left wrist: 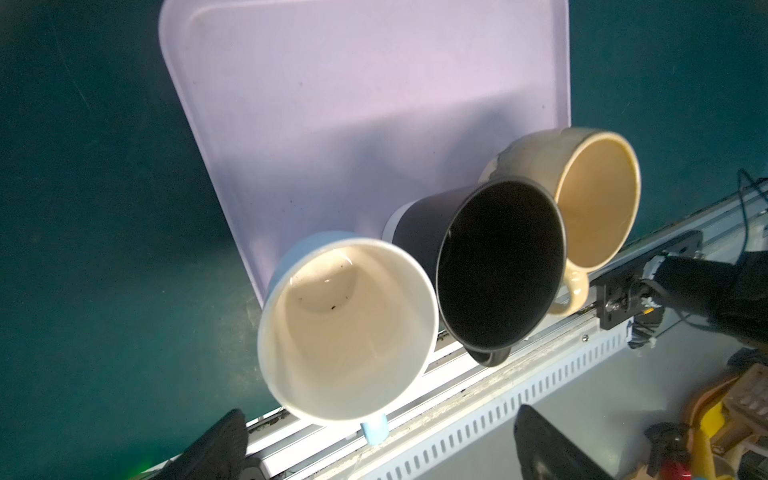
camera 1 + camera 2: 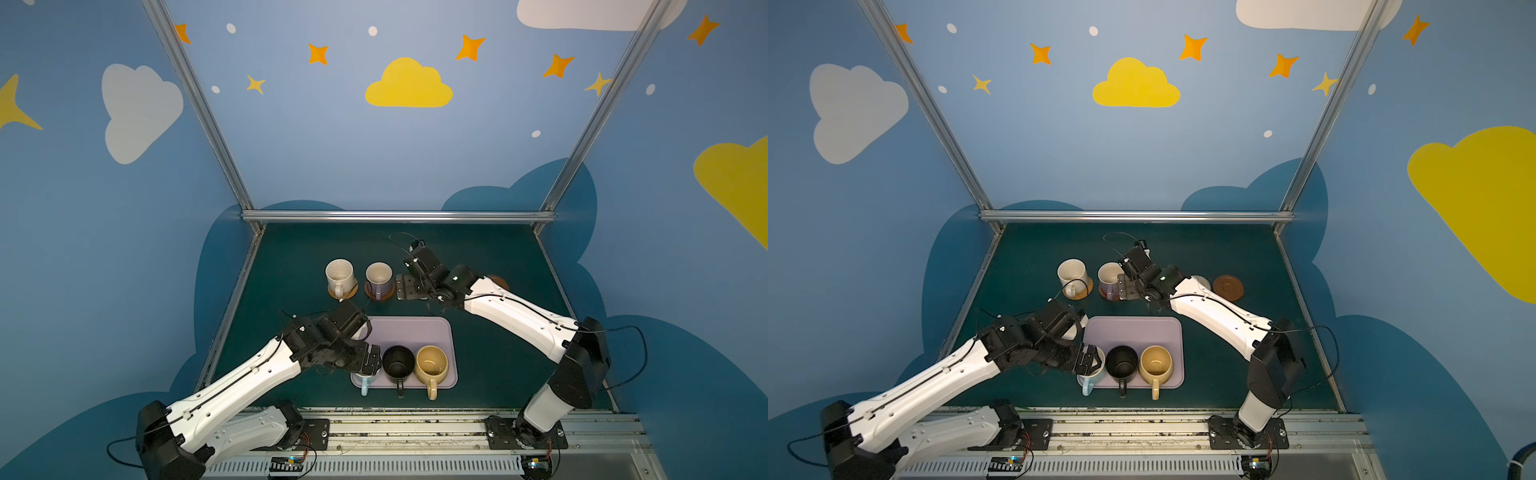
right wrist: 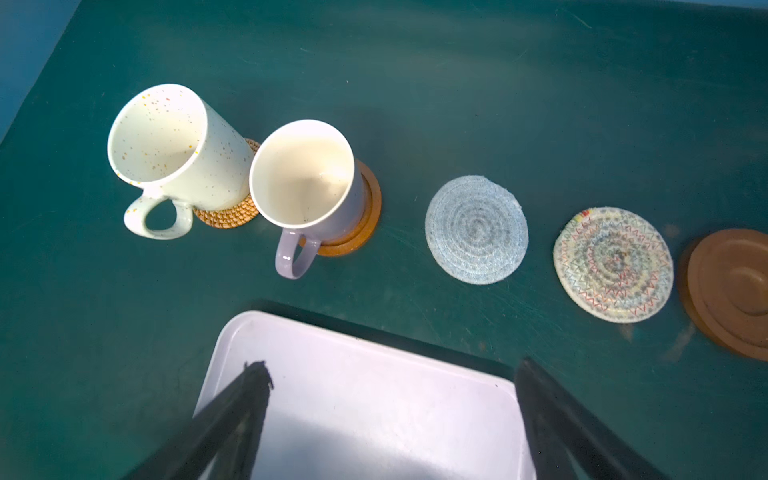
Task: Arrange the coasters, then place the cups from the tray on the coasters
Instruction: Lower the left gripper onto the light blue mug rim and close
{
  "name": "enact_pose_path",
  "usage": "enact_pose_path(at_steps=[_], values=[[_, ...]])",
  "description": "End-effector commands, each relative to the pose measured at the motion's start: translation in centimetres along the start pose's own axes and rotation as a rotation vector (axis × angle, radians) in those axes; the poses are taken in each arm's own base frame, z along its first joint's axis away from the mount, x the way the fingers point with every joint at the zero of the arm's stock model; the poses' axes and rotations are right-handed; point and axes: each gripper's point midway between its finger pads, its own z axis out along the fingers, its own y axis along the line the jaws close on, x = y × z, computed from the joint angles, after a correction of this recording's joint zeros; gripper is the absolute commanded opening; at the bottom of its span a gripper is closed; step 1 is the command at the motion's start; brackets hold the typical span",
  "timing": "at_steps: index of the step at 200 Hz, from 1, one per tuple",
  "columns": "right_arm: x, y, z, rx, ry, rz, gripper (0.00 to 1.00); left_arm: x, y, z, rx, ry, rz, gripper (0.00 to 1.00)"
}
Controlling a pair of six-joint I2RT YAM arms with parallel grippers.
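Observation:
The light blue cup's handle (image 2: 365, 386) (image 1: 374, 430) sticks out between the spread fingers, so my left gripper needs to move down and back onto the handle below it.
The pale lilac tray (image 2: 409, 332) holds three cups along its near edge: light blue (image 1: 349, 332), black (image 2: 398, 361) and mustard-tan (image 2: 431, 363). My left gripper (image 1: 380, 428) hangs open above the light blue cup, its handle between the spread fingers, and touches nothing. In the far row, the cream speckled cup (image 3: 178, 141) stands on the orange-brown woven coaster (image 3: 230, 216). Beside it the lavender cup (image 3: 305, 174) stands on a brown wooden coaster (image 3: 365, 220). Grey-white woven (image 3: 476, 230), beige woven (image 3: 614, 271) and wooden (image 3: 731, 291) coasters lie bare. My right gripper (image 3: 392, 370) is open and holds nothing, just right of the lavender cup.
The dark green table (image 2: 498, 340) is bounded by an aluminium frame bar (image 2: 399, 216) at the back and a slotted rail (image 2: 415, 432) at the front. Both arm bases sit on that rail. Blue walls stand close on both sides.

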Motion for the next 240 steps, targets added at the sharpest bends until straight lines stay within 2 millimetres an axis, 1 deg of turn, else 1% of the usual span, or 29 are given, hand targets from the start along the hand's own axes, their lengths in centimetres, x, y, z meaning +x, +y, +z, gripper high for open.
enact_pose_path(at_steps=[1, 17, 32, 84, 107, 120, 143, 160, 164, 187, 203, 230, 240], values=[[-1.4, -0.4, -1.1, -0.028, -0.055, 0.037, 0.92, 1.7, 1.4, 0.8, -0.108, 0.045, -0.009, 0.99], [-1.2, -0.9, -0.9, -0.029, -0.047, 0.053, 0.92, 2.6, 2.1, 1.4, -0.165, 0.071, -0.002, 0.99], [-1.1, -1.0, -0.8, -0.040, -0.037, 0.070, 0.92, 2.9, 2.5, 1.5, -0.197, 0.076, -0.004, 0.99], [-0.8, -0.8, -0.1, -0.058, -0.010, 0.093, 0.92, 3.2, 2.5, 2.8, -0.243, 0.049, -0.004, 0.99], [-0.5, -0.7, 0.1, -0.066, 0.005, 0.098, 0.92, 3.3, 2.2, 3.9, -0.219, 0.049, -0.024, 0.95], [-0.4, -0.6, 0.0, -0.069, 0.008, 0.102, 0.92, 3.4, 1.9, 4.3, -0.205, 0.052, -0.029, 0.91], [-0.5, -0.5, -0.3, -0.084, 0.006, 0.113, 0.92, 3.4, 2.1, 4.6, -0.211, 0.052, -0.032, 0.82], [-0.5, -0.5, -0.5, -0.093, -0.004, 0.118, 0.92, 3.4, 1.9, 4.8, -0.202, 0.052, -0.033, 0.65], [-0.5, -0.5, -0.4, -0.092, -0.005, 0.118, 0.92, 3.4, 1.8, 4.9, -0.198, 0.053, -0.033, 0.62], [-0.5, -0.5, -0.4, -0.093, -0.005, 0.120, 0.92, 3.5, 1.8, 5.0, -0.202, 0.061, -0.036, 0.60], [-0.2, -0.5, -0.2, -0.095, 0.001, 0.123, 0.92, 3.5, 2.0, 5.1, -0.210, 0.062, -0.036, 0.55], [0.1, -0.4, 0.1, -0.099, 0.010, 0.128, 0.92, 3.3, 2.0, 5.2, -0.217, 0.057, -0.033, 0.43], [0.2, -0.4, 0.1, -0.099, 0.013, 0.130, 0.92, 3.3, 2.1, 5.2, -0.228, 0.059, -0.029, 0.40]])
